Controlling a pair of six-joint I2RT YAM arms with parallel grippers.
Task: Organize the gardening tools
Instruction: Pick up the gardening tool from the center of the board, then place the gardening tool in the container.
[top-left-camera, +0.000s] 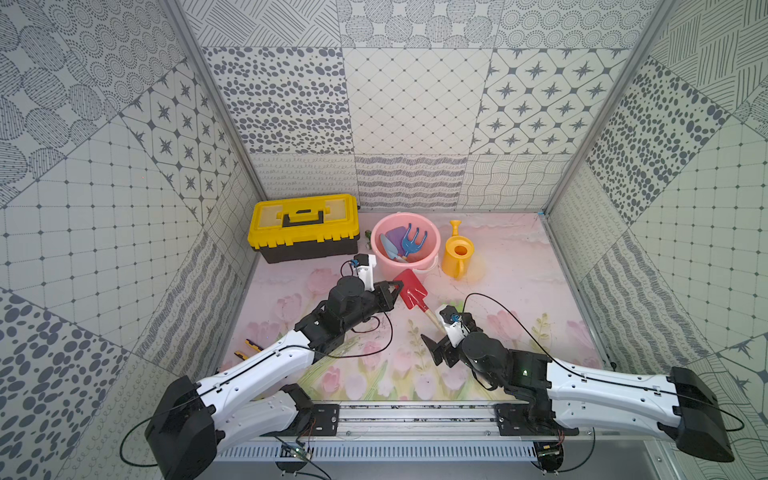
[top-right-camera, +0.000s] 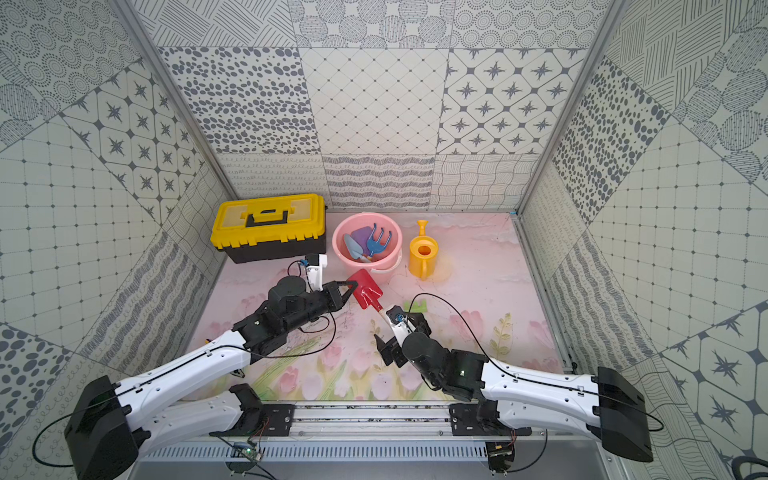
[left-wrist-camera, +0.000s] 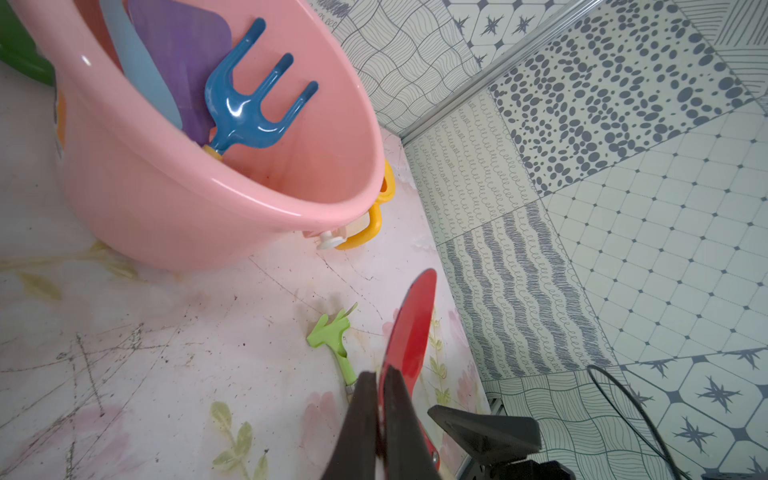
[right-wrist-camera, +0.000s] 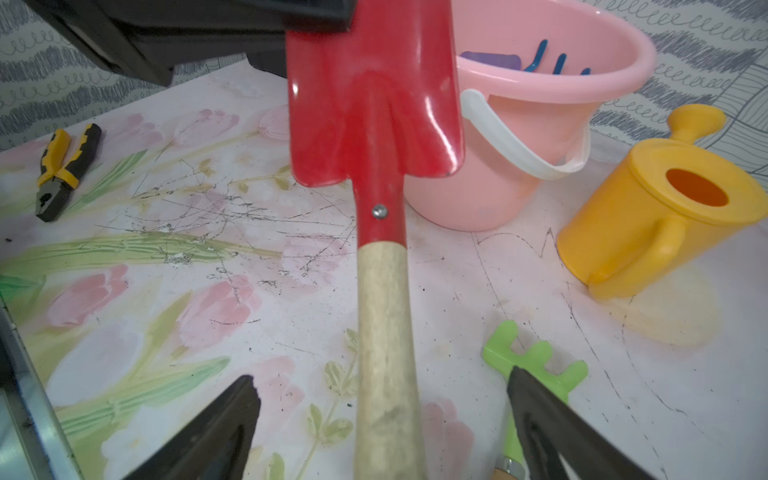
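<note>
My left gripper needs to lift outward over the bucket's opening (top-left-camera: 406, 239) (left-wrist-camera: 268, 104) and let go of the spade inside, because the fork, scoop and trowel are already in the pink bucket.
My left gripper (top-left-camera: 400, 286) (left-wrist-camera: 378, 382) is shut on the blade edge of the red spade (top-left-camera: 410, 293) (right-wrist-camera: 374, 104), holding it above the mat. The spade's wooden handle runs between the fingers of my right gripper (top-left-camera: 440, 328) (right-wrist-camera: 381, 378), which is open and touches neither side. The pink bucket (top-left-camera: 374, 245) (left-wrist-camera: 249, 195) holds the blue fork (top-left-camera: 413, 243) (left-wrist-camera: 249, 112), purple scoop (top-left-camera: 395, 237) (left-wrist-camera: 183, 50) and light-blue trowel (top-left-camera: 390, 249) (left-wrist-camera: 137, 62). The green rake (top-right-camera: 419, 306) (right-wrist-camera: 536, 357) lies on the mat under my right gripper.
A shut yellow-and-black toolbox (top-left-camera: 303, 226) stands at the back left beside the bucket. A yellow watering can (top-left-camera: 457, 251) stands to the right of the bucket. Yellow-and-black pliers (top-left-camera: 249, 347) (right-wrist-camera: 62, 166) lie near the left wall. Patterned walls enclose the mat.
</note>
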